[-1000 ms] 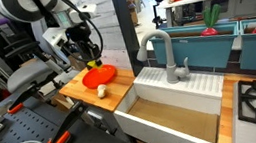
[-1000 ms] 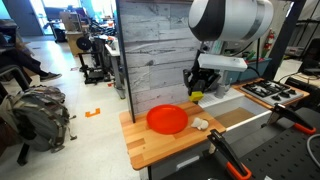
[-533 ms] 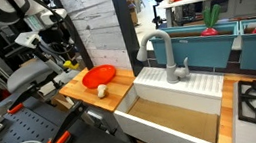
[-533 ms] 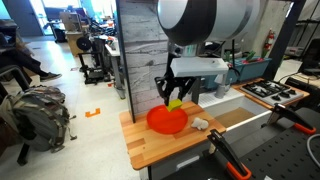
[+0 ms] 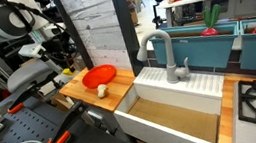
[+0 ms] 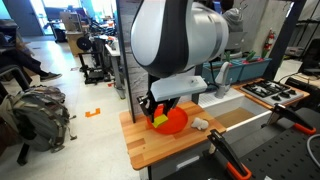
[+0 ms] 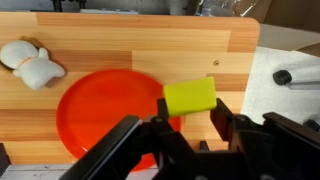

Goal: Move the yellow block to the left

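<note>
Next, my gripper moves almost straight down onto the bare board (image 6: 151,136) beside the plate, since that spot is clear.
The yellow block (image 7: 190,96) is held between the fingers of my gripper (image 7: 190,110), which is shut on it. In the wrist view it hangs over the edge of the round red plate (image 7: 100,110) on the wooden board (image 7: 140,40). In an exterior view the gripper (image 6: 155,110) hovers low over the plate's (image 6: 175,123) near side, with the block (image 6: 159,119) showing as a yellow spot. In an exterior view the gripper (image 5: 66,58) is to the left of the plate (image 5: 98,76), and the yellow block shows there too.
A pale cream rounded piece (image 7: 30,62) lies on the board beside the plate; it shows in both exterior views (image 5: 100,88) (image 6: 200,124). A white sink (image 5: 174,110) with a grey faucet (image 5: 161,52) adjoins the board. A grey wood-plank wall (image 6: 150,50) stands behind.
The arm has carried the yellow block from the plate's sink side across the plate, away from the sink, and lowered it. The plate and cream piece have not moved.
</note>
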